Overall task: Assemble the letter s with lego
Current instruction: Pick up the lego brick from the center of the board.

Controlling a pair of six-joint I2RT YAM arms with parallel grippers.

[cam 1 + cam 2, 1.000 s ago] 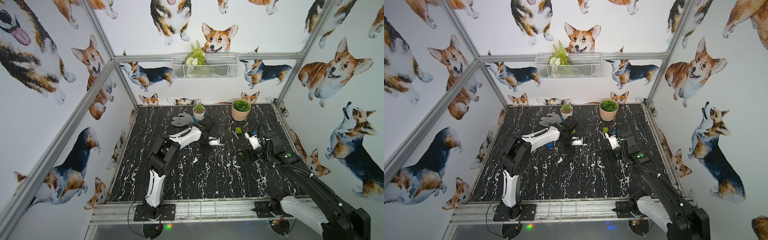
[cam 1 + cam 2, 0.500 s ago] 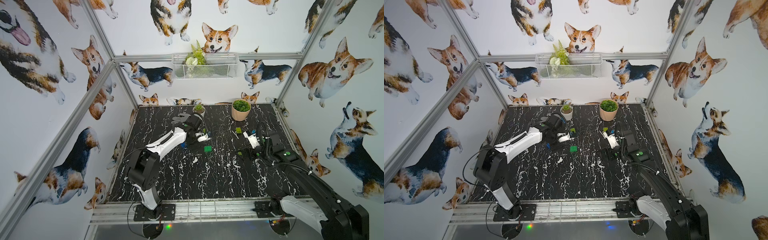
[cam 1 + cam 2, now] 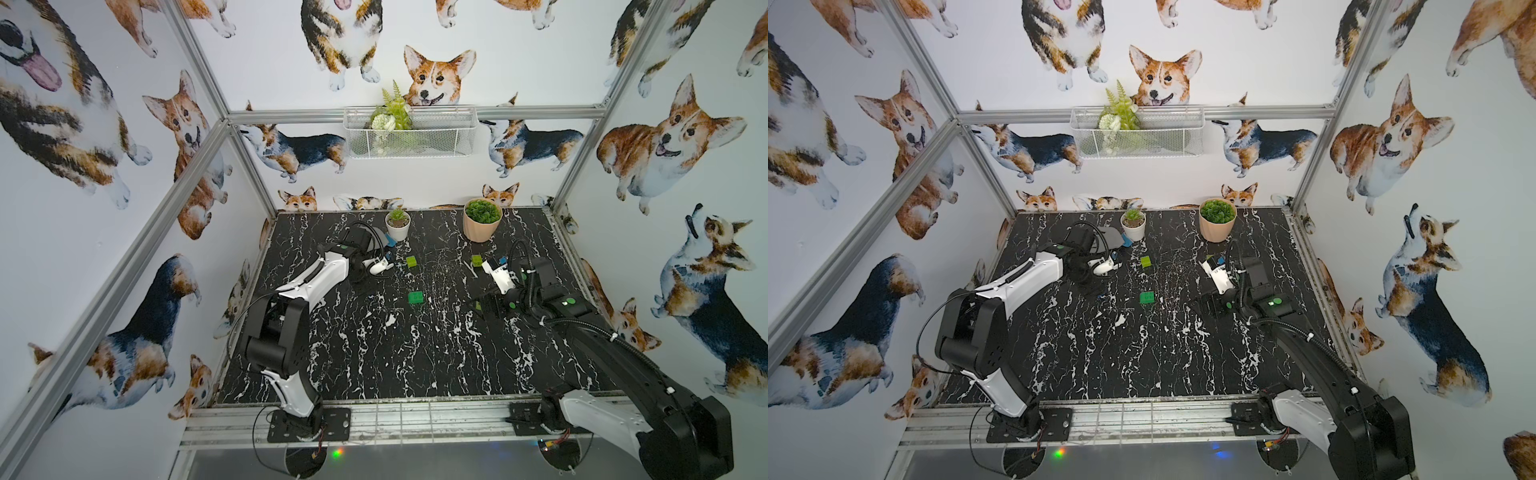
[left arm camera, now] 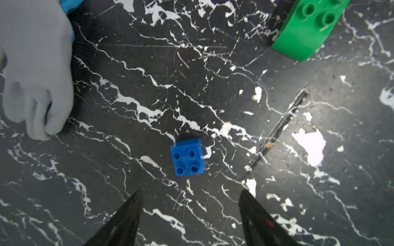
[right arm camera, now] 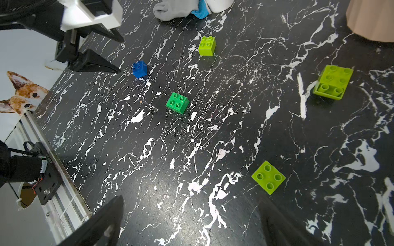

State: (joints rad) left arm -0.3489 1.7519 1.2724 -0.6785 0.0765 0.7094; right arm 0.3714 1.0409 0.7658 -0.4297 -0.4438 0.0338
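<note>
My open left gripper moves down toward the blue brick (image 4: 187,157) next and brings a finger down along each flat side of the brick, since these sides already face the fingers.
The lego lies as loose bricks on the black marble table (image 3: 374,353); none are joined, so the letter s is not in view. A blue brick (image 4: 187,157) (image 5: 139,69) sits just ahead of my left gripper (image 4: 189,191) (image 3: 380,266), whose jaws are open and empty. The dark green brick (image 3: 415,297) (image 5: 177,102) lies mid-table. One lime brick (image 3: 411,261) (image 5: 207,45) is behind it. My right gripper (image 5: 191,198) (image 3: 484,305) is open and empty, with a second lime brick (image 5: 268,176) beside one jaw. A third (image 5: 333,85) (image 3: 477,260) is farther off.
A grey glove (image 4: 36,64) (image 3: 380,237) with a blue cuff lies close behind the left gripper. A white plant pot (image 3: 397,224) and a peach pot (image 3: 482,220) stand at the back. A thin dark scuff mark (image 4: 277,130) lies near the blue brick.
My left gripper has pulled back and to the left, toward the glove, opening wider. The dark green brick now lies uncovered mid-table. The right arm has barely moved.
</note>
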